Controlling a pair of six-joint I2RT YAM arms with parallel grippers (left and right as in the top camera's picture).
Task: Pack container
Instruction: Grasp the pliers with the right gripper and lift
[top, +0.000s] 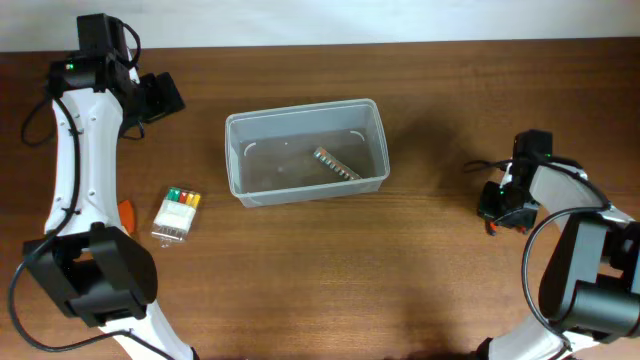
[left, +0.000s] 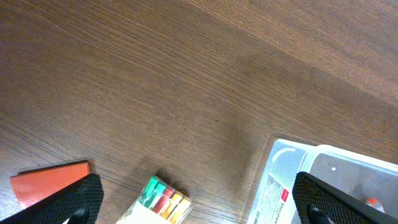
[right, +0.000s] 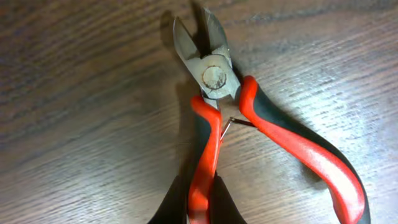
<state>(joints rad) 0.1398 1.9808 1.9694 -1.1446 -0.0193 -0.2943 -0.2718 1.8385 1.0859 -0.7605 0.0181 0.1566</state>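
Note:
The bottom of the container is bare beside the metal tool (top: 336, 164), so I will lift my right gripper, carry the cutters over that spot, lower them inside the container and release them.
The clear plastic container (top: 305, 150) stands at the table's middle back with a metal strip-like tool (top: 336, 164) inside; its corner with a label shows in the left wrist view (left: 292, 180). My right gripper (right: 200, 205) is shut on one red handle of the side cutters (right: 214, 74), which lie on the wood at the right (top: 492, 226). My left gripper (left: 199, 214) is open and empty, high at the far left (top: 160, 95). A small clear pack with green, red and yellow pieces (top: 178, 213) lies left of the container, also in the left wrist view (left: 163, 199).
An orange flat object (top: 126, 215) lies by the left arm, also in the left wrist view (left: 50, 180). The left arm's white link (top: 75, 150) runs along the left side. Black cables hang near both arms.

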